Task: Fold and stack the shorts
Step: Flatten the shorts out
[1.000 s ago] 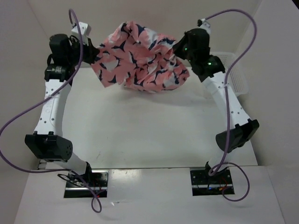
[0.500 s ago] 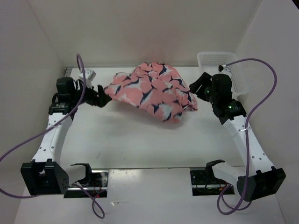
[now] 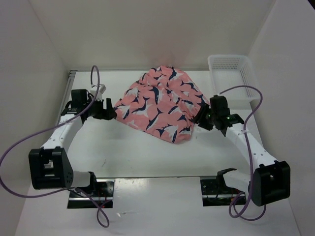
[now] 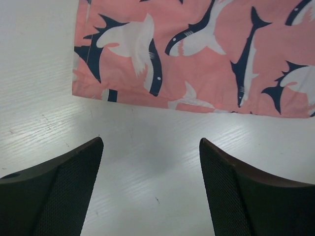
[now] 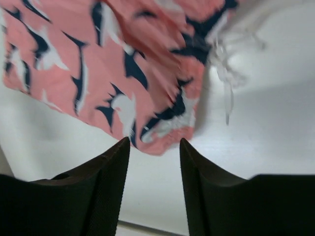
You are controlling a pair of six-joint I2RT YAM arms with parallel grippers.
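Observation:
My left gripper lowers and shifts to the left in its wrist view onto the shorts' hem corner (image 3: 117,119) (image 4: 77,92) next, since only bare table lies between the open fingers.
The salmon-pink shorts (image 3: 160,103) with navy-and-white shark shapes lie spread on the white table between both arms. My left gripper (image 3: 111,109) sits just left of the fabric's left edge, open, with only bare table between its fingers; the shorts' hem (image 4: 197,54) lies a short way ahead of it. My right gripper (image 3: 199,119) is at the fabric's right edge, open, with nothing held. A crumpled corner of the shorts (image 5: 162,123) lies just beyond its fingertips (image 5: 123,147), and a white drawstring (image 5: 227,83) trails on the table.
A white mesh basket (image 3: 231,73) stands at the back right corner. White walls enclose the table on the left, back and right. Purple cables loop from both arms.
A second ago both grippers held the shorts up in the air. They came down toward the near side, let go, and the shorts now lie on the table.

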